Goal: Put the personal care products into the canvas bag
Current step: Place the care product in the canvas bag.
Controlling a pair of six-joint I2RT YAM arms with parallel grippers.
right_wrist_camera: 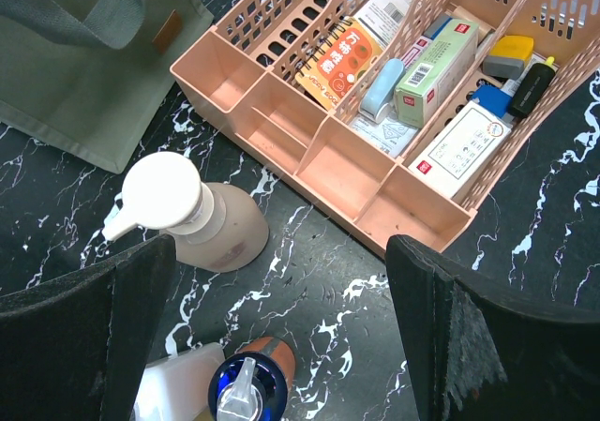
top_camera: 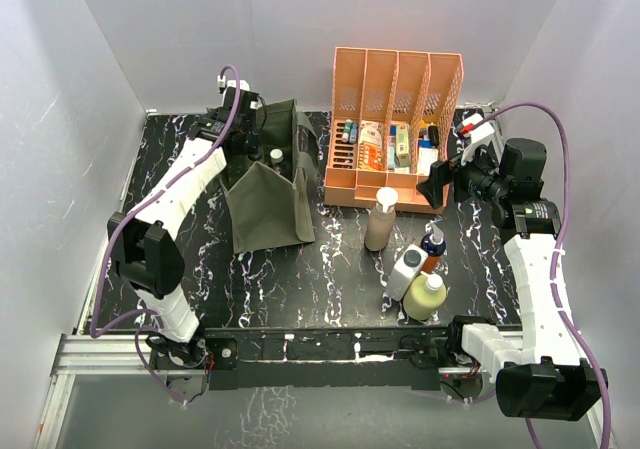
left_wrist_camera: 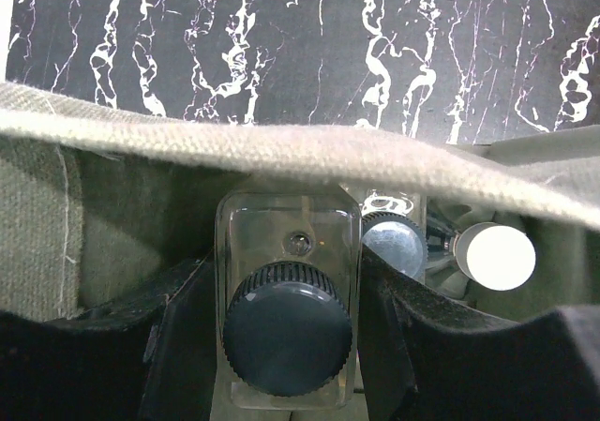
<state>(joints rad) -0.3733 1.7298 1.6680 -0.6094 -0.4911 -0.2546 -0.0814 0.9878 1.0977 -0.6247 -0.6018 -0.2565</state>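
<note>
I need to lower my left gripper deeper into the canvas bag (top_camera: 268, 204), beside the other dark-capped glass bottle, and release mine there, because its cap still hangs higher than its neighbour's.
In the left wrist view my left gripper (left_wrist_camera: 286, 337) is shut on a clear glass bottle (left_wrist_camera: 289, 252) with a dark cap, both jaws against its sides, inside the olive canvas bag (left_wrist_camera: 281, 149). Beside it in the bag are another dark-capped glass bottle (left_wrist_camera: 394, 243) and a white round cap (left_wrist_camera: 494, 255). In the top view the bag (top_camera: 268, 204) stands at the left. My right gripper (right_wrist_camera: 281, 290) is open above the table, empty. A tall beige bottle (right_wrist_camera: 192, 215) is just beyond its left finger. The orange-blue bottle (right_wrist_camera: 258, 383) and white bottle (right_wrist_camera: 178, 383) are near its left finger. The pale yellow bottle (top_camera: 425, 296) stands nearer the front.
A peach slotted file organiser (top_camera: 395, 129) with small boxes and tubes stands at the back centre, just left of my right gripper (top_camera: 437, 184). White walls close the sides and back. The four loose bottles cluster in front of the organiser.
</note>
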